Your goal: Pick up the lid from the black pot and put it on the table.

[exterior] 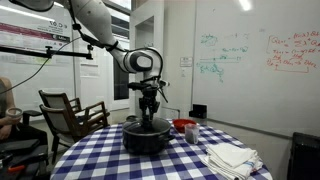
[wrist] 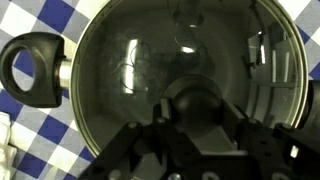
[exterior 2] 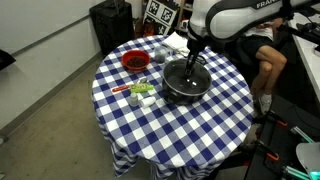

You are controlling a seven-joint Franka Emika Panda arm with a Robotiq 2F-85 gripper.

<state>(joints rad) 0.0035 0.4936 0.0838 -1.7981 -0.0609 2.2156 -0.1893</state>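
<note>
My gripper rises next and lowers the lid onto the checkered tabletop across the pot from the green items, since that's bare, then frees the knob.
The black pot (exterior: 146, 140) (exterior 2: 184, 92) stands on the round blue-and-white checkered table (exterior: 100, 158) (exterior 2: 170, 135). The dark domed lid (wrist: 130, 70) sits on it, and it also shows in both exterior views (exterior: 146, 127) (exterior 2: 180, 78). My gripper (wrist: 198, 105) reaches straight down over the pot's centre (exterior: 150, 117) (exterior 2: 192, 66). Its two fingers press against either side of the lid's knob (wrist: 198, 98). The lid rests level on the pot. A pot side handle (wrist: 30, 70) shows at the left in the wrist view.
A small red container (exterior: 184, 126) (exterior 2: 135, 61) stands near the pot. Folded white cloths (exterior: 232, 157) lie near the table edge. Small green and red items (exterior 2: 140, 90) lie on the cloth beside the pot. A wooden chair (exterior: 70, 112) stands by the table.
</note>
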